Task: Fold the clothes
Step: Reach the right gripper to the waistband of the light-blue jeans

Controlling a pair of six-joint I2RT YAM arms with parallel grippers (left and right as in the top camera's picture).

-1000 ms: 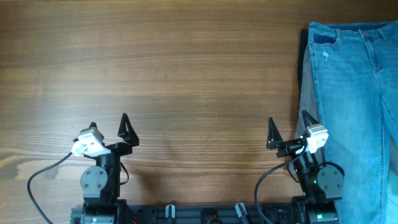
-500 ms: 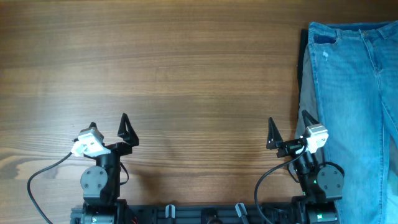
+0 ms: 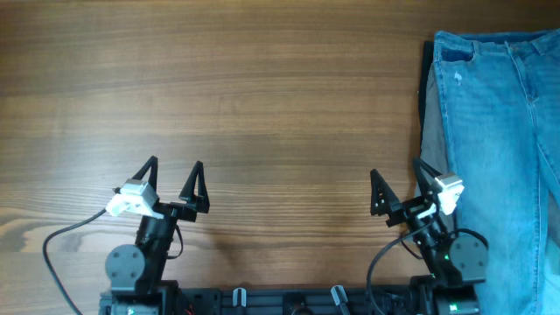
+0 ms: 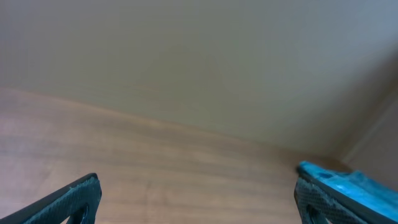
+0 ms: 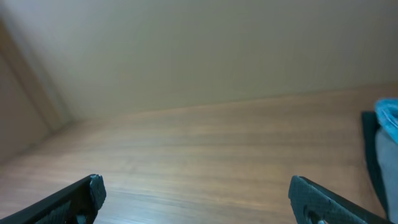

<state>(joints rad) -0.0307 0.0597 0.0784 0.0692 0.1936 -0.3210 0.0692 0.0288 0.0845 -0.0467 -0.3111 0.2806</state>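
I need to move my right gripper outward next, tilt it down and lower it onto the side seam of the jeans below the white rip.
The light-blue denim jeans [image 3: 499, 131] lie flat along the table's right side in the overhead view, waistband at the far edge, a small white rip near the top left; they run off the frame at right. Their edge shows in the left wrist view [image 4: 354, 182] and the right wrist view [image 5: 387, 118]. My left gripper [image 3: 173, 173] is open and empty at the front left, far from the jeans. My right gripper [image 3: 400, 179] is open and empty at the front right, its right finger beside the jeans' left edge.
The wooden table [image 3: 245, 105] spans the view. Both arm bases and a dark rail [image 3: 289, 299] sit along the front edge. A grey wall rises behind the table in the wrist views.
Both grippers have turned and lifted slightly, the fingers now pointing further up the table. The jeans have not moved.
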